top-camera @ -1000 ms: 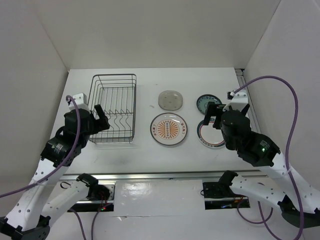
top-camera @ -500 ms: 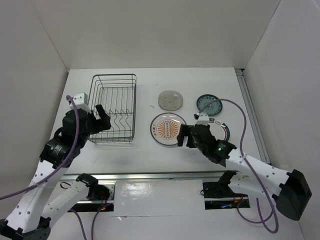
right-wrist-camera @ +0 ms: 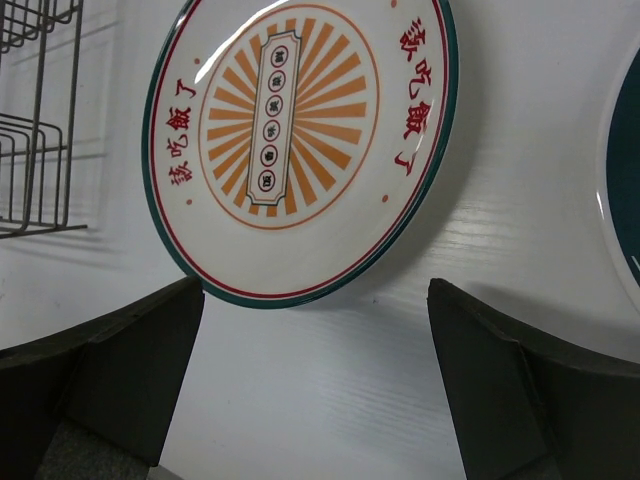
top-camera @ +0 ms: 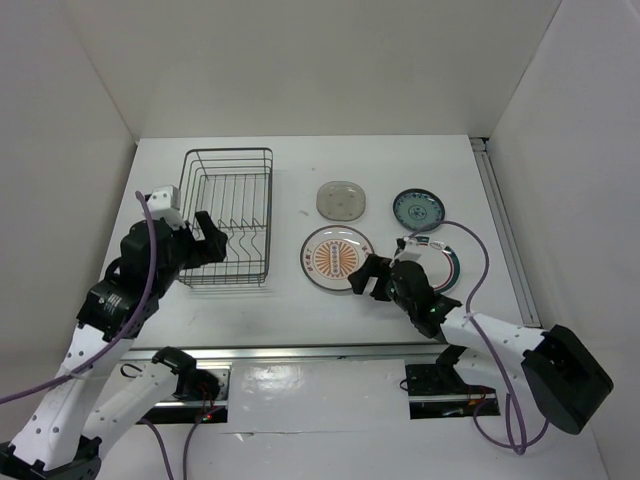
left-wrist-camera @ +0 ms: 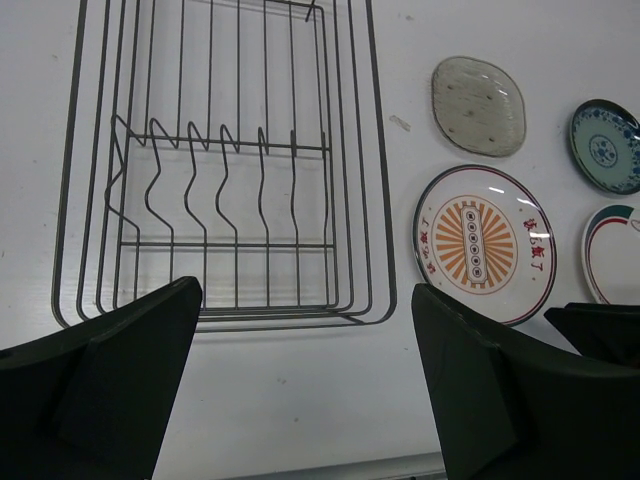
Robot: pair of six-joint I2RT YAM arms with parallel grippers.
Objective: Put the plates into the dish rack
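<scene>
Next, I lower my right gripper, rolling it until its fingers straddle the orange plate's rim (right-wrist-camera: 400,230) beside the red-rimmed plate, because that rim stands raised over its shadow.
The dark wire dish rack (top-camera: 228,216) stands at the left with nothing in it, also in the left wrist view (left-wrist-camera: 225,160). The large white plate with orange centre (top-camera: 336,258) lies flat beside it, close up in the right wrist view (right-wrist-camera: 295,140). The translucent grey plate (top-camera: 340,200), the teal plate (top-camera: 418,209) and the red-and-dark-rimmed plate (top-camera: 442,268) lie on the table. My right gripper (top-camera: 365,277) is open and low, just short of the orange plate's near edge (right-wrist-camera: 315,400). My left gripper (top-camera: 207,238) is open over the rack's near end (left-wrist-camera: 300,390).
White walls close in the table on the left, back and right. A metal rail (top-camera: 330,352) runs along the near edge. The right arm's purple cable (top-camera: 455,300) loops over the red-rimmed plate.
My right arm has swung from over the right-hand plates down and left to the orange plate's near edge. My left gripper has shifted slightly right.
</scene>
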